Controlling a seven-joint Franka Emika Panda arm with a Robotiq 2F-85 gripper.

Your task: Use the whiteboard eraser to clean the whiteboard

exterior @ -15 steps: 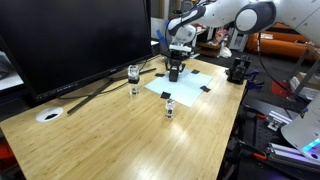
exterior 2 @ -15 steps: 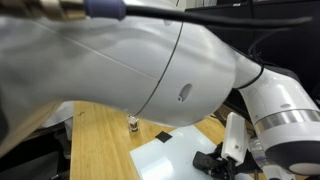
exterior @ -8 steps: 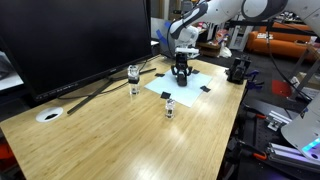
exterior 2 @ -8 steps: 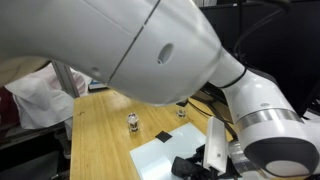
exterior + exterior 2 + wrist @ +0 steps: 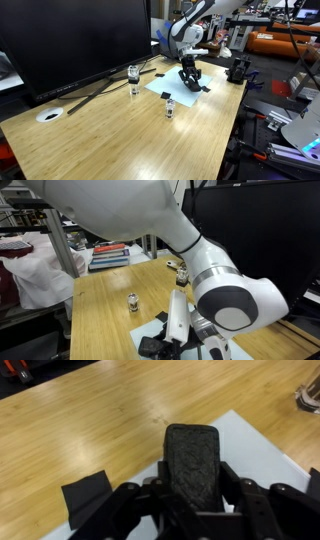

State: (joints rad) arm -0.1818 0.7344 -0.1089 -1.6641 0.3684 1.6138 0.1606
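The eraser goes left in the wrist view next, onto the black patch, because that spot is clear for my gripper to release it.
My gripper is shut on the black whiteboard eraser, which sticks out between the fingers in the wrist view. The eraser is over the pale whiteboard, near a black corner patch. In an exterior view the gripper is tilted and low over the whiteboard on the wooden table. In an exterior view the gripper is at the sheet's edge, mostly blocked by the arm.
Two small glass jars stand by the sheet. A large black monitor is behind on its stand. A white round object lies near the table's edge. A black device stands beyond the sheet.
The gripper with the eraser has moved across the whiteboard toward its corner and has tilted over.
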